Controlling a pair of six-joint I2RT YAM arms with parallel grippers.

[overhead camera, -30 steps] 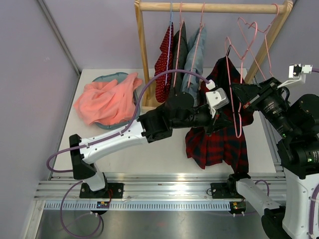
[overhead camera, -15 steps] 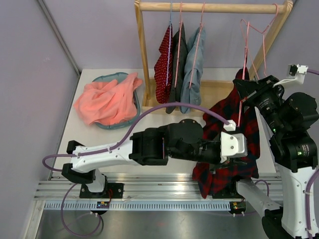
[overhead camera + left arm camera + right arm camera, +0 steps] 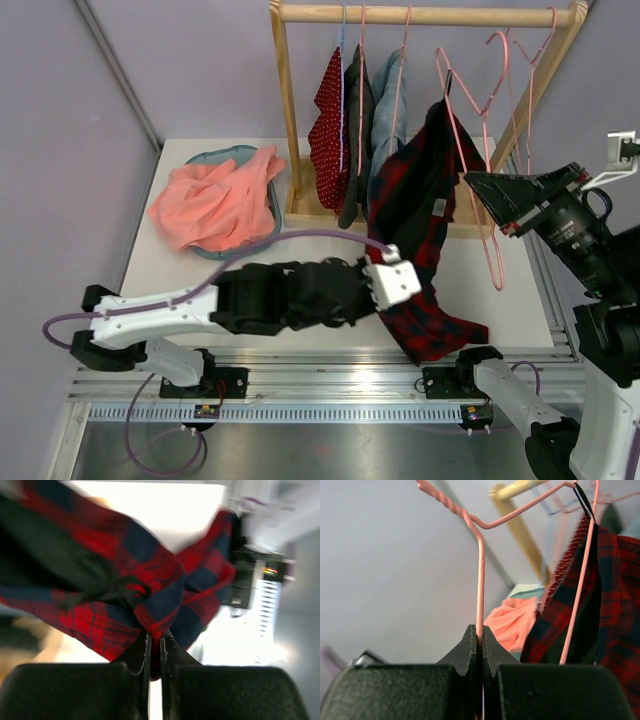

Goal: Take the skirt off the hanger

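Observation:
The robot's right gripper should move outward, where the bar has room, bring the hanger's hook over the bar's bare part (image 3: 468, 17) and let go of the hanger's wire.
The red and navy plaid skirt (image 3: 415, 205) hangs by a black loop from one arm of a pink wire hanger (image 3: 463, 110) and trails down to the table. My left gripper (image 3: 412, 296) is shut on a fold of the skirt's lower part; in the left wrist view the cloth (image 3: 125, 565) is pinched between the closed jaws of that gripper (image 3: 155, 639). My right gripper (image 3: 472, 180) is shut on the hanger's wire and holds it up, right of the skirt. The right wrist view shows this gripper (image 3: 481, 632), the wire (image 3: 481, 570) and the skirt (image 3: 615, 580) at the right.
A wooden clothes rack (image 3: 420, 14) stands at the back with a red dotted garment (image 3: 328, 120), a dark one (image 3: 355, 130) and a denim one (image 3: 392, 110). A teal basin (image 3: 215, 157) holds pink cloth (image 3: 215, 205) at the left. Another pink hanger (image 3: 522, 60) hangs on the rail.
My left gripper has pulled the skirt toward the near edge and then leftward. My right gripper has lifted the hanger, so the skirt now stretches from the hanger down to the left gripper.

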